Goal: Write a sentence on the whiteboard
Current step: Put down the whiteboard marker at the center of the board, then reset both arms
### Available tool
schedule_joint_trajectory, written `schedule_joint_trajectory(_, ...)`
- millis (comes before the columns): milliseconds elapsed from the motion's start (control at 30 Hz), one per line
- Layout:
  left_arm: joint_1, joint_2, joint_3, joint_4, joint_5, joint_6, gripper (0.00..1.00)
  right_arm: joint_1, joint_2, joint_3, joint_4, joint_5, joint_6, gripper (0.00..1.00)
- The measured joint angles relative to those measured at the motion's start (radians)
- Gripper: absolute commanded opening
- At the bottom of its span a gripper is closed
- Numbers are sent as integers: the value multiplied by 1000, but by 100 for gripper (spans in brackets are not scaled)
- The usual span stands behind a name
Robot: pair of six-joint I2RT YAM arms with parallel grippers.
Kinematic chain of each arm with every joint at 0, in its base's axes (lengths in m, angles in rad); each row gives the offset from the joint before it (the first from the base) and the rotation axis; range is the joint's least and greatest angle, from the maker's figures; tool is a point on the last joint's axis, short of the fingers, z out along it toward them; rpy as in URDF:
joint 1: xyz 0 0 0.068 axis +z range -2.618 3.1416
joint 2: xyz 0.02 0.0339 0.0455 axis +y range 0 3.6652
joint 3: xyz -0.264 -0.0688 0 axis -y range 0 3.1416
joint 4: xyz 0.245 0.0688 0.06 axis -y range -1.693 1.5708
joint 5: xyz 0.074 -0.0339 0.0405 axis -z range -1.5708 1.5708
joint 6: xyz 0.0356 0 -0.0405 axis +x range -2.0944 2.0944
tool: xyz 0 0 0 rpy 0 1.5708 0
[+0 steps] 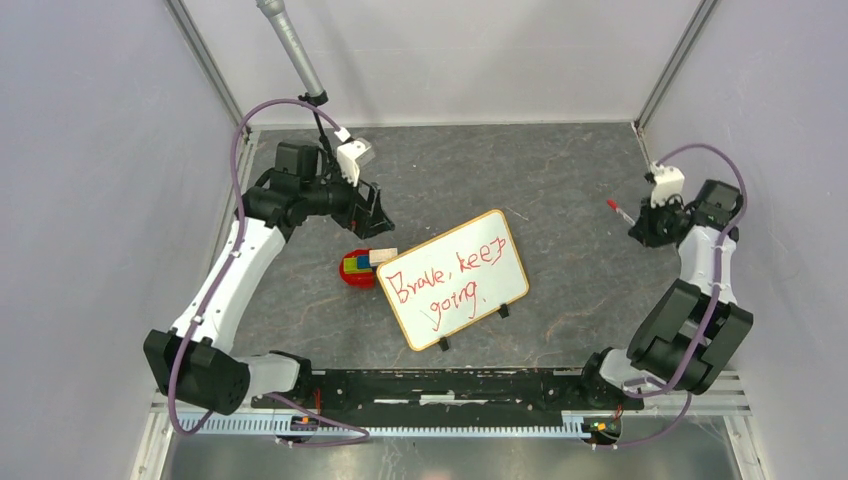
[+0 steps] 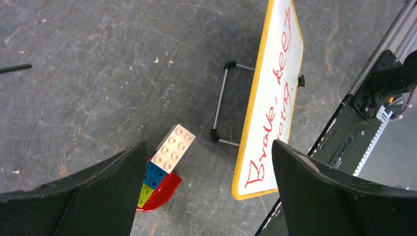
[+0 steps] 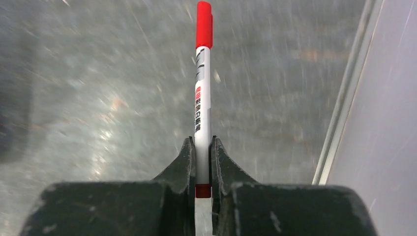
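The capped marker goes down and a little back toward my base onto the bare tabletop next, and my right gripper then opens to release it, since the red sentence already stands on the whiteboard (image 1: 455,280).
The whiteboard (image 1: 455,280) stands tilted on its black clip feet in the middle of the table. The sentence (image 1: 448,282) "Brave, keep going." is on it in red, in two lines. The board also shows at a steep slant in the left wrist view (image 2: 269,105), with the sentence (image 2: 275,108) on its face. My left gripper (image 1: 372,212) is open and empty, up left of the board. My right gripper (image 1: 640,225) is shut on a red-capped white marker (image 3: 203,78), held at the far right; the marker (image 1: 620,211) points left.
A red dish with stacked coloured bricks (image 1: 358,268) sits just left of the board, and also shows in the left wrist view (image 2: 160,172). A grey pole (image 1: 292,50) leans at the back left. The black base rail (image 1: 440,385) runs along the near edge.
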Motion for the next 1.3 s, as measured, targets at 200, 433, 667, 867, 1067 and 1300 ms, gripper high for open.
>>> schedule_joint_trajectory(200,24,-29,-26,3,1,-2,100,-102,13,-177,43,113,-122,1)
schedule_joint_trajectory(433,42,-36,-39,23,2,-13,100,-120,16,-306,149,151,-219,13)
schedule_joint_trajectory(667,80,-36,-48,19,5,-17,100,-126,52,-373,216,169,-274,25)
schedule_joint_trajectory(867,106,-35,-64,16,13,-16,100,-133,50,-375,230,176,-310,49)
schedule_joint_trajectory(1067,151,-35,-68,-22,27,-16,100,-135,30,-371,179,172,-330,65)
schedule_joint_trajectory(1300,256,-21,-62,-120,29,-3,100,-135,10,-261,-29,117,-332,93)
